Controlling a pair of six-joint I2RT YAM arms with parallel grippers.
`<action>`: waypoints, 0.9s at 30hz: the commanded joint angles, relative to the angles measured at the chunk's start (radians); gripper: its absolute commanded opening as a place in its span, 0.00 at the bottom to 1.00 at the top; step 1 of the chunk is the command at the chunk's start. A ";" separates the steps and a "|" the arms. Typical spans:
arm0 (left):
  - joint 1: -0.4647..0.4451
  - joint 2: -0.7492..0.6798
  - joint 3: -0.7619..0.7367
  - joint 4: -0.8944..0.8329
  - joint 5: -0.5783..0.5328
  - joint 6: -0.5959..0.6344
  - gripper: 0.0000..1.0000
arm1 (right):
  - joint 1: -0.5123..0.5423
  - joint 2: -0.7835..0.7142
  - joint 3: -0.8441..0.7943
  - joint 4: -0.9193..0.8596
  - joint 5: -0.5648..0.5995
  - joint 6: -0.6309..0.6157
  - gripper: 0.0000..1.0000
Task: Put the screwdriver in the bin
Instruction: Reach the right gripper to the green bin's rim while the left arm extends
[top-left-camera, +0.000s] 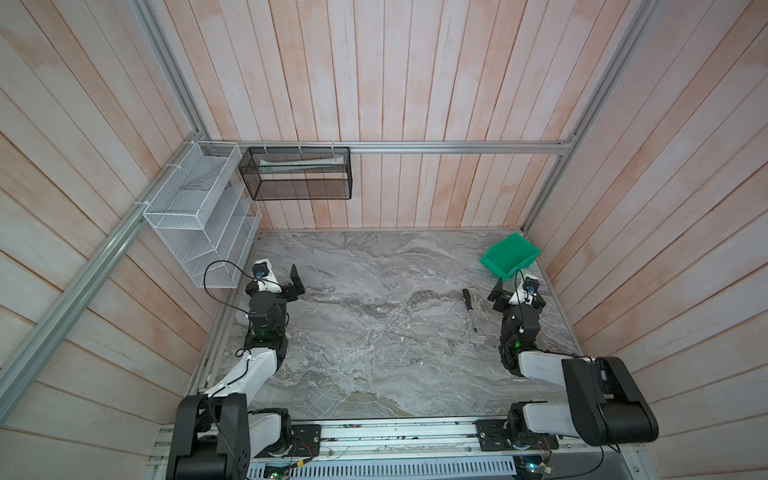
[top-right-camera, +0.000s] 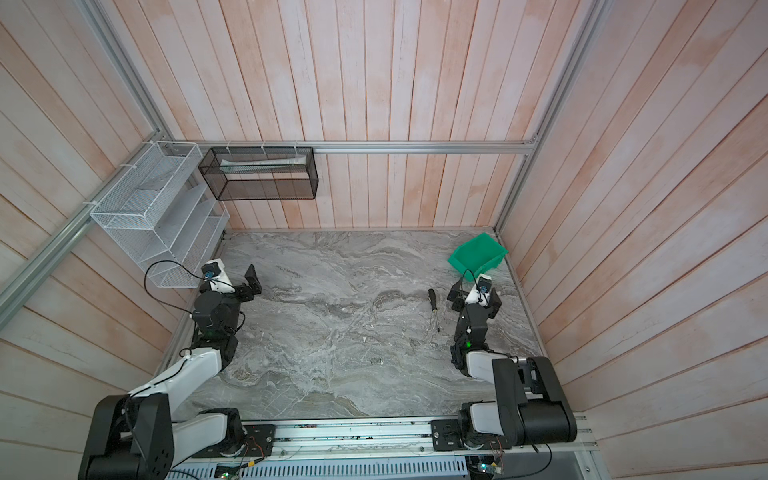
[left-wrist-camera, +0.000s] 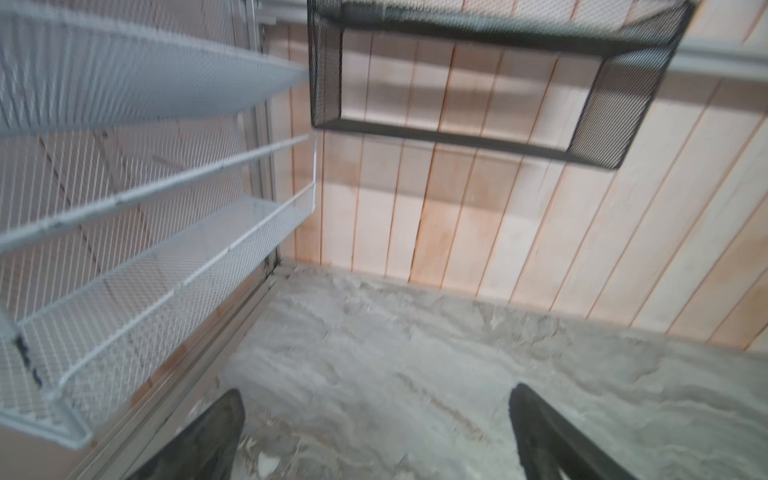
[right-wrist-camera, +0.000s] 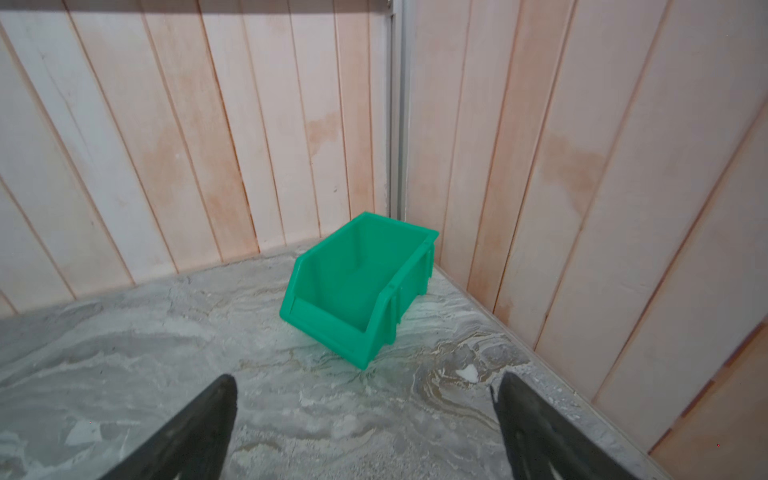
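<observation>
I should next move my right gripper outward and tilt it down onto the bin's near side wall (top-left-camera: 524, 265), because the bin is in the far corner, away from the screwdriver (top-left-camera: 468, 306).
The screwdriver (top-left-camera: 468, 306) (top-right-camera: 434, 308) has a black handle and a thin metal shaft. It lies flat on the grey marble table in both top views, handle toward the back. The green bin (top-left-camera: 510, 255) (top-right-camera: 478, 254) stands upright and empty in the back right corner. My right gripper (top-left-camera: 513, 291) (top-right-camera: 477, 289) is open just right of the screwdriver, apart from it. In the right wrist view the bin (right-wrist-camera: 332, 332) sits ahead of that open, empty gripper (right-wrist-camera: 365, 377). My left gripper (top-left-camera: 296, 280) (top-right-camera: 252, 279) (left-wrist-camera: 376, 390) is open and empty at the table's left side.
A white wire rack (top-left-camera: 195, 216) (left-wrist-camera: 145, 257) hangs on the left wall above the left arm. A black mesh basket (top-left-camera: 297, 172) (left-wrist-camera: 478, 83) hangs on the back wall. Wooden plank walls enclose the table on three sides.
</observation>
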 joint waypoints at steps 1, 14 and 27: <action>-0.087 -0.054 0.032 -0.159 0.007 0.010 1.00 | 0.005 -0.087 0.011 -0.171 0.091 0.084 0.98; -0.521 0.083 0.357 -0.370 0.066 0.083 1.00 | -0.173 0.044 0.600 -1.028 -0.159 0.409 0.99; -0.779 0.453 0.778 -0.634 0.225 0.381 1.00 | -0.297 0.499 1.034 -1.231 -0.449 0.405 0.81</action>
